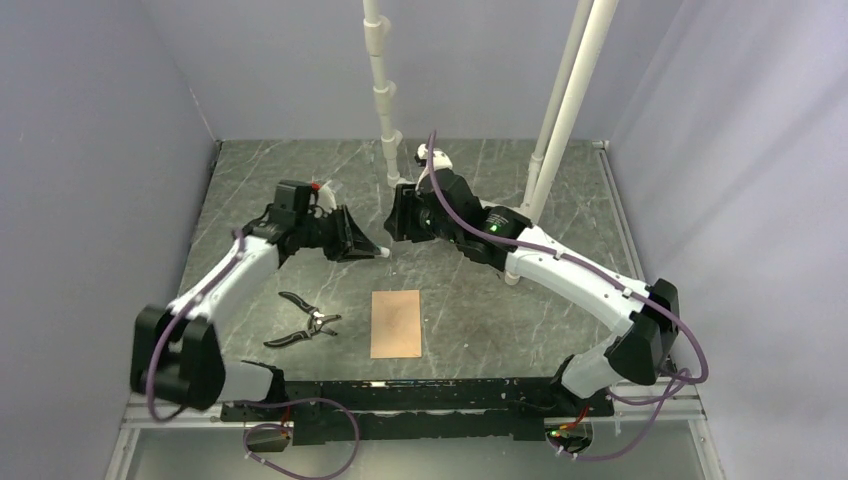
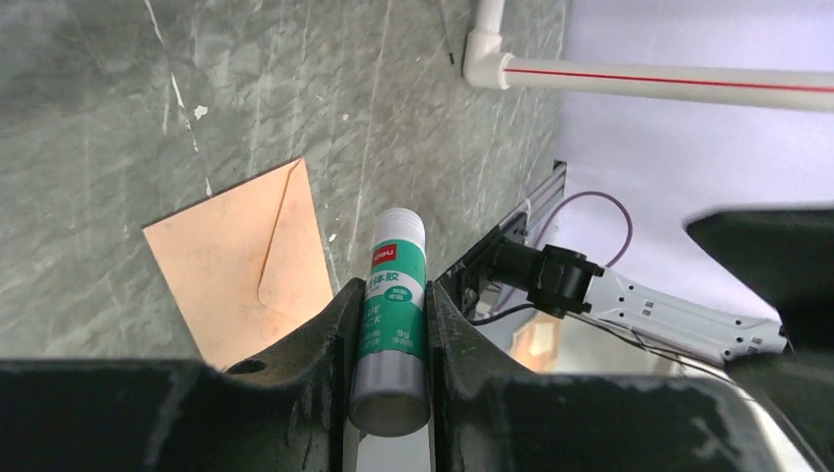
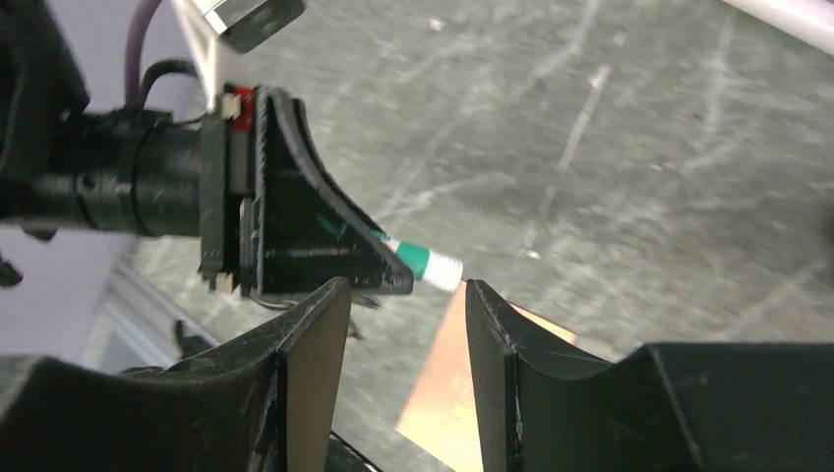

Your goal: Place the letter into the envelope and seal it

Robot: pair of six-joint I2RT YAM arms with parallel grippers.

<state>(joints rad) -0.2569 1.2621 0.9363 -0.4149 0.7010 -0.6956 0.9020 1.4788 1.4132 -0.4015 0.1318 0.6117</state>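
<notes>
My left gripper moves down to the right in the top view onto empty table beyond the envelope (image 1: pixel 396 323) next, since the envelope's flap is down and the glue stick (image 2: pixel 395 295) capped.
The envelope (image 1: pixel 396 323) lies flat on the dark marble table, front middle, with its flap folded down; it also shows in the left wrist view (image 2: pixel 241 261) and the right wrist view (image 3: pixel 447 393). The letter is not in view. My left gripper (image 1: pixel 372 249) is shut on a green-and-white glue stick (image 2: pixel 395 295) and holds it in the air above the table, capped end pointing right. My right gripper (image 1: pixel 393 226) is open and empty. It faces the glue stick's white cap (image 3: pixel 443 268) from a short way off.
Black-handled pliers (image 1: pixel 305 323) lie left of the envelope. Two white pipe posts (image 1: pixel 385 110) (image 1: pixel 565 110) stand at the back middle of the table. Grey walls close in the left, back and right sides.
</notes>
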